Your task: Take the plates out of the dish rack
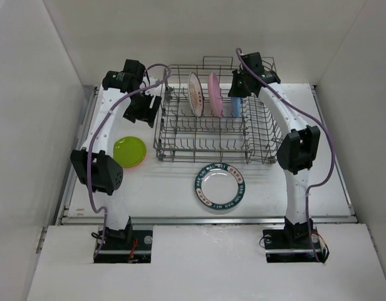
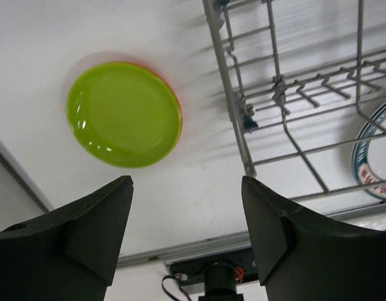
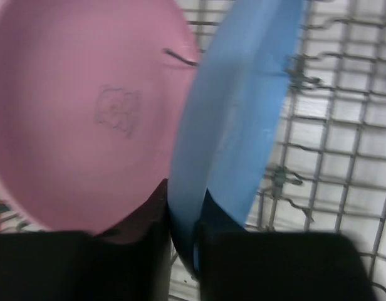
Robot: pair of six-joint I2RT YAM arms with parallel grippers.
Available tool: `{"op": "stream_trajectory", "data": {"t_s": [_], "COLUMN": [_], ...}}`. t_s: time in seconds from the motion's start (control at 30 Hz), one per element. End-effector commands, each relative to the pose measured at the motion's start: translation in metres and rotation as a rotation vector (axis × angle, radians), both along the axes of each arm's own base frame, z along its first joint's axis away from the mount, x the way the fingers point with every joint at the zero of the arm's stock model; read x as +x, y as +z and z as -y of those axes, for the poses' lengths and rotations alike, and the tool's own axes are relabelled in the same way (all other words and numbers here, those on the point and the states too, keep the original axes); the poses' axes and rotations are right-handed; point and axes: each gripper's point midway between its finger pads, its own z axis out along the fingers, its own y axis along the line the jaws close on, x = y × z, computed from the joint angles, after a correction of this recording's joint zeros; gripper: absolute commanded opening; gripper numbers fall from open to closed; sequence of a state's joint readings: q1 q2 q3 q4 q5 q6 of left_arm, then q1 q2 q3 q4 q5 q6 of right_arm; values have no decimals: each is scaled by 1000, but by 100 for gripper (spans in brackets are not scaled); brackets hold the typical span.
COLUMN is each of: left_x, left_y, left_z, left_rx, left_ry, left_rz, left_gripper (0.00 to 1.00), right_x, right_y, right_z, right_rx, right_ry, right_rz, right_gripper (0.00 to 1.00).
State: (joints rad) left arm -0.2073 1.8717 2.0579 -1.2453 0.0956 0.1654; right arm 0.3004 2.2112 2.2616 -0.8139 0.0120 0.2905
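Observation:
I will lift my right gripper, move it to the right in the top view, and lower it to release the blue plate, because the tabletop beside the rack is bare.
The grey wire dish rack (image 1: pixel 262 153) stands at the back middle of the table. A white patterned plate (image 1: pixel 195 94), a pink plate (image 1: pixel 215 95) and a blue plate (image 1: pixel 233 106) stand upright in it. My right gripper (image 1: pixel 238 88) is shut on the blue plate's rim (image 3: pixel 227 132), with the pink plate (image 3: pixel 86 106) just left of it. A lime green plate (image 1: pixel 129 151) lies on an orange one left of the rack, also in the left wrist view (image 2: pixel 123 114). Another white patterned plate (image 1: pixel 220 185) lies flat in front of the rack. My left gripper (image 2: pixel 187 213) is open and empty, above the table left of the rack.
White walls enclose the table on the left, back and right. The table's metal front edge (image 1: pixel 205 219) runs just ahead of the arm bases. The rack's left corner (image 2: pixel 246 166) is close to the right of my left gripper.

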Motion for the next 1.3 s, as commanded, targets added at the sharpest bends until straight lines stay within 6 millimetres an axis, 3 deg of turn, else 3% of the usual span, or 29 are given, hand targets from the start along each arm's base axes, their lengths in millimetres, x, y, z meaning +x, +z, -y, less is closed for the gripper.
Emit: {"op": "stream_trajectory", "data": {"t_s": [0.0,0.1,0.2,0.33,0.37,0.5,0.67,0.7,0.77,0.87,0.93,1.0,1.03,1.13,1.17,1.23,1.27], "left_x": [-13,-16,-13,-5,-5,7,15,16,17,18,17,17,19,20,20,24,24], "left_y": [6,1,-9,-13,-14,-11,-9,-12,-17,-27,-33,-40,-40,-51,-51,-61,-61], "left_z": [-19,-20,-18,-4,-2,7,12,12,13,19,25,32,33,37,37,37,37], "left_rx": [85,92,84,21,13,-21,-46,-45,-43,-47,-55,-51,-53,-48,-48,-39,-38], "left_ry": [-35,-44,-41,-39,-43,-44,-52,-51,-51,-65,-68,-85,-86,-94,-94,-82,-82], "left_rz": [20,3,-27,-50,-63,-65,-40,-49,-60,-91,-108,-128,-117,-140,-140,-155,-155], "left_gripper": [68,68,68,68,68,68,69,69,69,69,69,69,69,69,69,69,68], "right_x": [5,2,-4,-15,-23,-46,-74,-76,-91,-107,-121,-128,-131,-143,-146,-149,-149], "right_y": [50,66,106,172,194,252,291,289,302,292,272,255,232,205,184,164,141], "right_z": [-16,-12,-9,-2,3,15,40,53,75,127,171,194,213,235,247,255,261], "right_rx": [36,7,15,37,44,53,34,6,-16,-135,-243,-283,-329,-340,-364,-355,-341], "right_ry": [79,99,108,93,83,63,-17,-76,-173,-405,-571,-651,-689,-741,-750,-763,-757], "right_rz": [125,167,253,404,450,586,682,681,710,688,621,567,493,419,366,321,266], "right_gripper": [4,0,0,0,0,0,0,0,0,0,0,0,0,0,0,0,0]}}
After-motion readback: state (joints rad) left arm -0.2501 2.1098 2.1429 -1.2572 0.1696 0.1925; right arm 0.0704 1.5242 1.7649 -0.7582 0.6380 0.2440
